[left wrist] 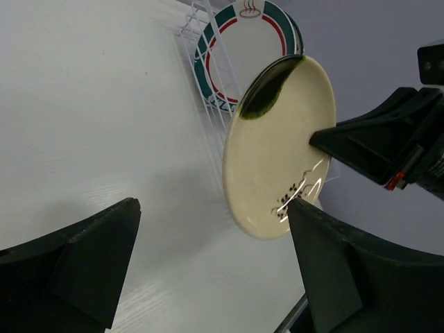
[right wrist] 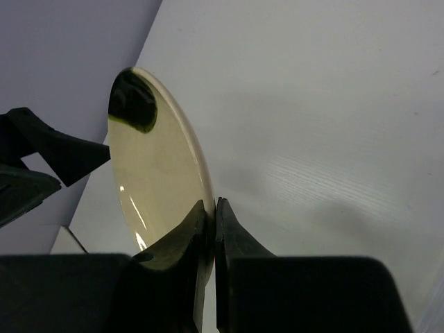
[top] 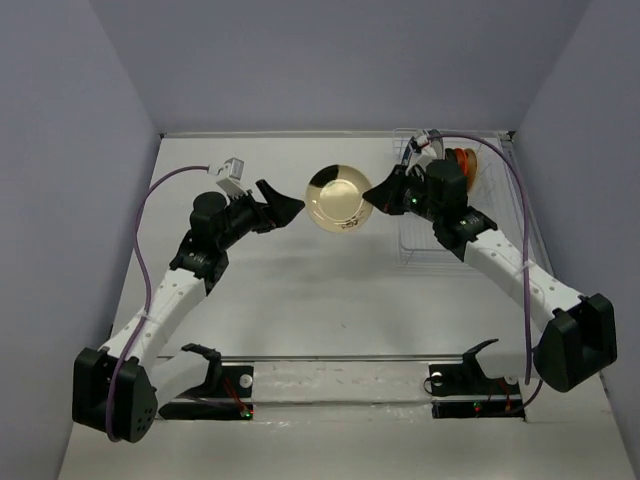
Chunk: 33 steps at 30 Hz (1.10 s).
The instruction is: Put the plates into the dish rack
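I should move my right gripper over and down into the rack (top: pixel 420 245) space beside the tan plate (top: pixel 465 160) and release there, since that space is to its right in the top view.
A cream plate (top: pixel 338 197) with dark marks is held face up and tilted above the table. My right gripper (top: pixel 372 194) is shut on its right rim, and the right wrist view shows the jaws (right wrist: pixel 211 208) pinching the plate (right wrist: pixel 156 166). My left gripper (top: pixel 287 206) is open and empty, just left of the plate and not touching it. In the left wrist view the plate (left wrist: pixel 277 152) hangs beyond my open left gripper (left wrist: pixel 211 229). The dish rack (top: pixel 420 245) stands at the back right with an orange-red plate (top: pixel 465 160) and a tan plate in it. A white teal-rimmed plate (left wrist: pixel 246 41) stands in the rack (left wrist: pixel 198 66).
The right arm lies over much of the rack and hides some of its slots. Grey walls close in the table on the left, back and right. A mounting rail (top: pixel 340 380) runs along the near edge.
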Available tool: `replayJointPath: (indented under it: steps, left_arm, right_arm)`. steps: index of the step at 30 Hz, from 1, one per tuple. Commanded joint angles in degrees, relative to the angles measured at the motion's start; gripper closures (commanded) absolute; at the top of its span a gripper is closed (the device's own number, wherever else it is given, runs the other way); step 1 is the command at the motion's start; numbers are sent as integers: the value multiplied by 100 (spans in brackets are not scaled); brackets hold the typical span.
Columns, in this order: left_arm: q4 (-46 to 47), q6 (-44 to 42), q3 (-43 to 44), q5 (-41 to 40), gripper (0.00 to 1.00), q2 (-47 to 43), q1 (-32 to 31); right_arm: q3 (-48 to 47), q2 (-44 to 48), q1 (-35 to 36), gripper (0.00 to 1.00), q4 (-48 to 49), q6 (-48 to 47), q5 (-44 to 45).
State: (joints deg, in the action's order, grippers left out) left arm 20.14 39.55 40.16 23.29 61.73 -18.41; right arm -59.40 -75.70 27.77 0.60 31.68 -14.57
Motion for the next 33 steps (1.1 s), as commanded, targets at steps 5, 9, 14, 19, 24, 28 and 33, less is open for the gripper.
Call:
replayJointPath:
  steps: [5, 9, 14, 19, 24, 28, 33]
  left_arm:
    - [-1556, -1397, 581, -211, 1, -1249, -39]
    - [-1820, -1756, 300, -114, 1, -1821, -48]
    - [-2005, -2048, 141, -202, 1, -2253, -136]
    - [-2145, -2127, 185, -158, 1, -2403, -127]
    - [-2146, -2136, 194, 88, 1, -2491, -136]
    - [-2120, -2101, 167, 97, 1, -2622, -136]
    - [-2146, -2092, 167, 79, 1, -2632, -136]
  right_arm:
    - [-826, 671, -1431, 93, -929, -802, 1984]
    - [-1450, 513, -2002, 93, -1106, -1496, 3563]
    - [-2154, -93, -3100, 93, -905, -1603, 4681]
    - [-2760, -1015, -3435, 93, -448, -2349, 5245]
    - [-2613, -1483, -3436, 93, 150, -3333, 5236]
    - [-2498, -1684, -3436, 93, 221, -3677, 4964]
    - [-2419, -1851, -3384, 93, 90, -3810, 4753]
